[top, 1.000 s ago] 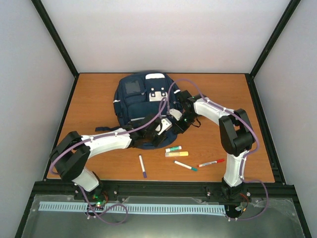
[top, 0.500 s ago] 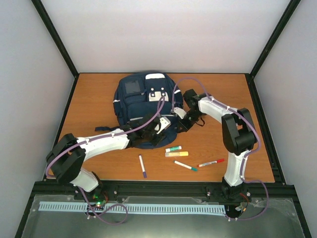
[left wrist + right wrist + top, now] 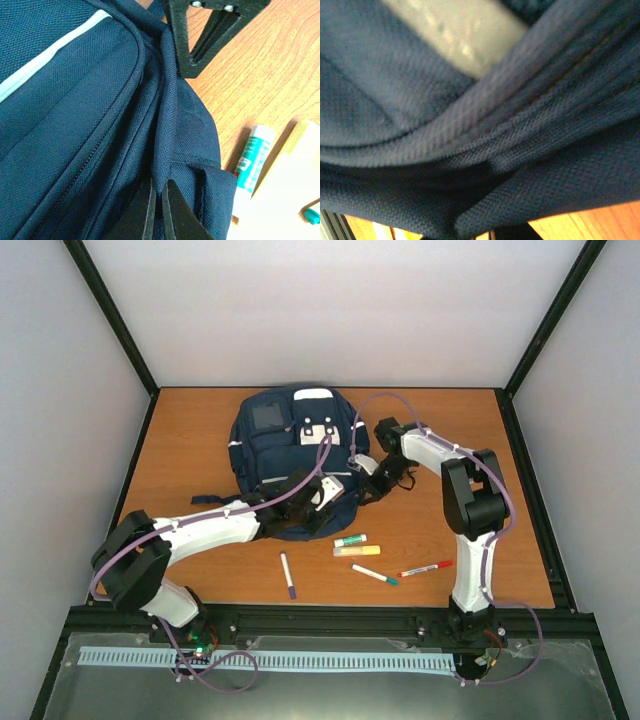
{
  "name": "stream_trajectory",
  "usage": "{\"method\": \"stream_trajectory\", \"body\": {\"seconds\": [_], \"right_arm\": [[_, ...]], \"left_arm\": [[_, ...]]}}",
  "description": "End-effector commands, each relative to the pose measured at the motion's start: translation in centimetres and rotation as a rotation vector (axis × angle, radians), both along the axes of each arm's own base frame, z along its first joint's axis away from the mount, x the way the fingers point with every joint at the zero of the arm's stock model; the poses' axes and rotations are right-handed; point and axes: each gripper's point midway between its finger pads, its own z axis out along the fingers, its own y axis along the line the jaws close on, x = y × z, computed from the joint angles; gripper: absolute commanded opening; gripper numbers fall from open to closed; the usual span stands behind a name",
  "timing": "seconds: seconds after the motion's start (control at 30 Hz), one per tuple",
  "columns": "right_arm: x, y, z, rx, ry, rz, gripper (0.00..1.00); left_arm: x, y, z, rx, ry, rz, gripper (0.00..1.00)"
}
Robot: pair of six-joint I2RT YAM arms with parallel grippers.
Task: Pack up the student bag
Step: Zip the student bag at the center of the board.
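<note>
The robot's left gripper holds the near end of the fold, and the right gripper will next pull outward along the bag's side edge (image 3: 363,443) toward the short white side stripe and let go there.
The student bag (image 3: 283,445), a navy backpack with white stripes and label patches, lies flat at the table's middle back. My left gripper (image 3: 312,502) is at its near right corner. In the left wrist view this gripper (image 3: 160,196) is shut on a raised navy webbing fold of the bag (image 3: 75,115). My right gripper (image 3: 363,480) sits at the bag's right edge. It also shows in the left wrist view, where the right gripper (image 3: 192,59) is shut where the same fold ends. Blurred navy fabric (image 3: 520,125) fills the right wrist view and hides its fingers.
In front of the bag lie a green-capped glue stick (image 3: 350,540), a yellow highlighter (image 3: 357,551), a green-tipped white marker (image 3: 374,574), a red marker (image 3: 427,568) and a purple pen (image 3: 287,575). The glue stick (image 3: 252,160) lies close to my left jaws. Black frame posts border the table.
My left gripper has closed onto the bag's fold. The right gripper has shifted slightly back and right along the bag's edge, staying shut.
</note>
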Motion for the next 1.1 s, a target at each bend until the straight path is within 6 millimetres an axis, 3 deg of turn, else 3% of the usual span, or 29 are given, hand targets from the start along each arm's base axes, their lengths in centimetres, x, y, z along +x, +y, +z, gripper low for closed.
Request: {"method": "stream_trajectory", "body": {"seconds": [0.0, 0.17, 0.3, 0.47, 0.6, 0.67, 0.83, 1.07], "right_arm": [[4.9, -3.1, -1.9, -0.109, -0.093, -0.084, 0.03], [5.9, -3.7, -2.6, -0.13, -0.094, -0.096, 0.03], [4.8, -3.6, -0.9, -0.101, -0.1, -0.099, 0.03], [0.7, -1.3, 2.4, -0.02, -0.095, -0.06, 0.03], [-2.5, 1.2, 2.9, -0.025, -0.099, 0.016, 0.03], [-3.0, 1.7, 2.5, -0.028, -0.086, 0.028, 0.03], [-1.7, 0.2, 1.5, -0.099, -0.113, 0.019, 0.03], [1.7, -4.7, 2.2, -0.128, -0.145, -0.079, 0.03]], "left_arm": [[-0.6, -0.1, 2.4, -0.038, -0.031, -0.02, 0.01], [-0.7, 0.4, 2.9, -0.045, -0.038, -0.002, 0.01], [-1.0, 0.8, 2.9, -0.052, -0.031, 0.009, 0.01], [-0.8, 0.3, 2.8, -0.074, -0.03, 0.013, 0.01], [-0.4, -0.6, 3.1, -0.098, -0.032, 0.004, 0.01], [-0.2, -0.9, 3.2, -0.101, -0.033, 0.0, 0.01], [-0.2, -0.4, 3.9, -0.091, -0.051, 0.005, 0.01], [-0.9, 1.4, 4.7, -0.091, -0.076, 0.037, 0.01]]}}
